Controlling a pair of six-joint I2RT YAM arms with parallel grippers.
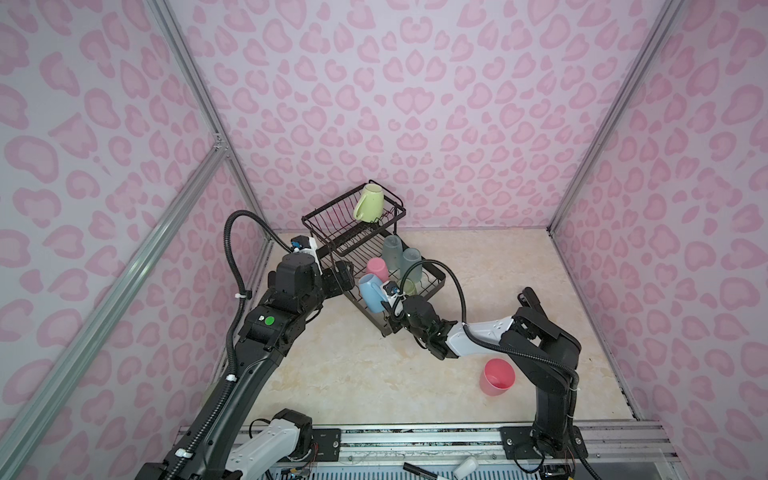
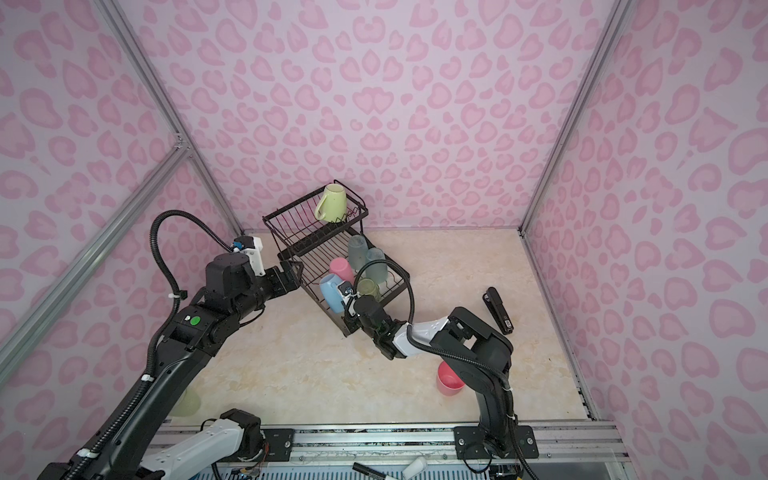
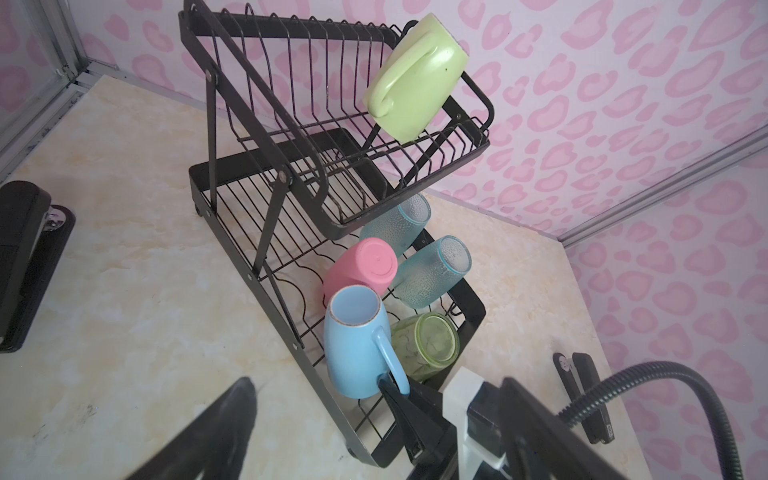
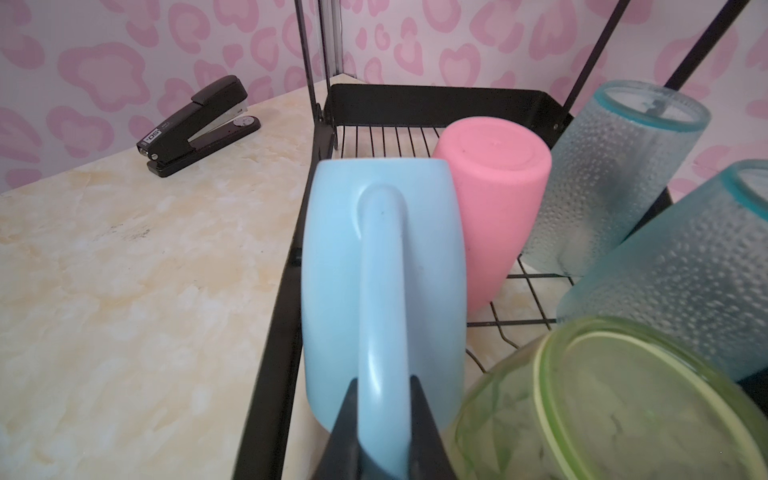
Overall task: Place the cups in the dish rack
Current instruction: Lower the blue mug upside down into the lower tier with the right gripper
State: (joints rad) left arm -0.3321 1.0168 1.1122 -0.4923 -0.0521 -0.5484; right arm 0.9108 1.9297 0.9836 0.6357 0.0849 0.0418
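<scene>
Just below my right gripper lies the tray's free near corner (image 1: 377, 316), so next my right gripper needs to ease the leaning light-blue mug down onto its wires and release the handle.
The black wire dish rack (image 1: 437, 277) stands at the back. A lime mug (image 1: 368, 203) leans in its upper basket. In the lower tray stand, upside down, a pink cup (image 1: 377, 268), two blue-grey tumblers (image 1: 392, 249) and a green tumbler (image 4: 602, 399). The light-blue mug (image 4: 374, 249) rests upside down at the tray's near corner. My right gripper (image 4: 382, 382) is shut on its handle. My left gripper (image 1: 343, 272) hangs open beside the rack's left side, holding nothing. Another pink cup (image 1: 497, 377) stands on the table. A green tumbler (image 2: 185, 401) shows partly behind the left arm.
A black stapler (image 1: 533, 301) lies on the table right of the rack. Another stapler (image 4: 195, 124) lies left of the rack near the wall. Patterned walls close in the back and both sides. A marker (image 1: 419, 469) lies on the front rail.
</scene>
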